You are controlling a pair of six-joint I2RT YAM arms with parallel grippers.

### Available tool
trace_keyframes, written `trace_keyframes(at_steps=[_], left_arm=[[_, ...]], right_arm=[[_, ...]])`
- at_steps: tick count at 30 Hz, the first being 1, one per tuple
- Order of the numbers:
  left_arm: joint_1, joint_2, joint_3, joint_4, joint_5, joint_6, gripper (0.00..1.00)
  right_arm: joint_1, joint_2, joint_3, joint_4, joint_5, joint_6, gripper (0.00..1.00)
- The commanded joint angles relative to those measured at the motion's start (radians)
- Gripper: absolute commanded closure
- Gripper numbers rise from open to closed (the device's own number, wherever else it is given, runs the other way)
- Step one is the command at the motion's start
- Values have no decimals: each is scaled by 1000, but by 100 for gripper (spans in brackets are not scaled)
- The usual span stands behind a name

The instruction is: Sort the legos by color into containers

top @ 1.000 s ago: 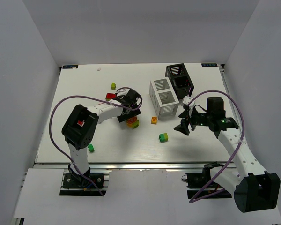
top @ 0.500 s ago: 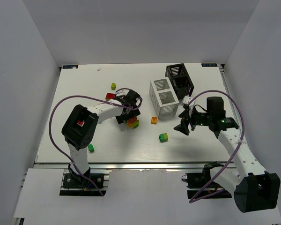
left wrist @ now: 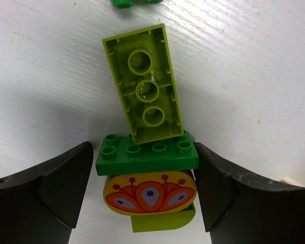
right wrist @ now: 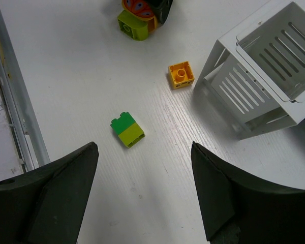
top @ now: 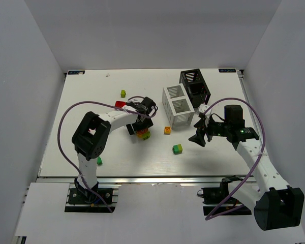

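Observation:
My right gripper will next go to the left in the top view onto the stack's yellow-orange and lime end and close there, since different colors are joined.
My left gripper [left wrist: 144,185] is open and straddles a small stack of legos on the table. The stack is a green brick [left wrist: 146,152] over a yellow-orange patterned piece [left wrist: 150,193] and a lime piece. The right pad touches the green brick and the left pad stands just off it. A long lime brick [left wrist: 145,84] lies upside down against the stack [top: 143,134]. My right gripper [right wrist: 144,152] hangs open and empty above the table, short of a green-and-lime brick [right wrist: 127,130]. An orange brick [right wrist: 181,74] lies beside the white container [top: 177,105]. The black container [top: 194,87] stands behind it.
A red brick [top: 120,104] and a lime brick [top: 123,93] lie behind the left gripper [top: 141,126]. A green brick [top: 98,160] sits near the left arm's base. The right gripper [top: 199,133] hovers just right of the white container's front corner.
The left arm's elbow has swung a little to the right and its wrist has shifted slightly over the stack. The stack and the right arm have not moved.

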Motion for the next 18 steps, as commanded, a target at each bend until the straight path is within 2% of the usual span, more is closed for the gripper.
trace_keyframes(at_steps=[1,4,7,8,10,13,14,18], left_arm=[[-4,31,19,-15,-10,-9,13],[-4,39,30,-18,-16,-2,15],[-4,44,28,-4,-13,0,22],[-4,42,25,2,-10,6,30],[-4,39,25,5,-7,7,33],[-4,25,16,17,-2,15,46],[-4,11,12,19,1,17,54],[-7,-51,-14,48,55,29,70]], right_arm=[[3,-8,-6,26,-12,-3,22],[5,-6,-7,28,-14,0,22],[3,-3,-6,28,-12,0,22],[3,-1,-1,25,-12,-2,22],[3,-1,-3,25,-12,-2,22],[3,0,-1,23,-21,4,22],[5,0,-1,22,-26,12,22],[15,3,3,25,-80,78,23]])
